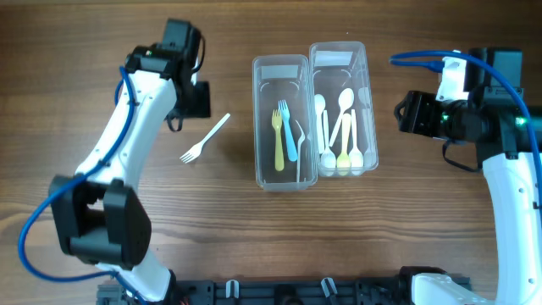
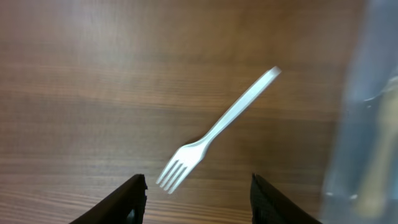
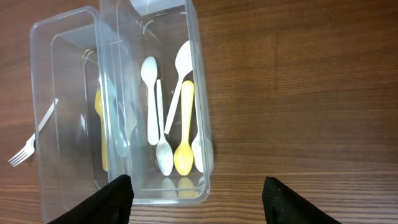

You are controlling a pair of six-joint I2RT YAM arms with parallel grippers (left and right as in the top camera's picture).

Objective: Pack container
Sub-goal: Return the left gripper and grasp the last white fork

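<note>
The white fork lies at a slant to my left gripper's fingers, so my left gripper needs to turn in line with it, then lower toward the containers to the handle (image 1: 213,132) (image 2: 234,112).
A white plastic fork (image 1: 203,139) lies loose on the wooden table, left of two clear containers; it also shows in the left wrist view (image 2: 214,132). The left container (image 1: 283,123) holds a yellow fork, a blue fork and a white one. The right container (image 1: 342,108) holds white spoons and a yellow spoon (image 3: 184,127). My left gripper (image 2: 198,202) is open and empty, above the fork's tines. My right gripper (image 3: 198,202) is open and empty, to the right of the right container (image 3: 180,186).
Both containers stand side by side, touching, at the table's middle. The loose fork shows through the containers' walls in the right wrist view (image 3: 31,140). Bare wood lies left of the fork and right of the containers. A black rail (image 1: 279,292) runs along the front edge.
</note>
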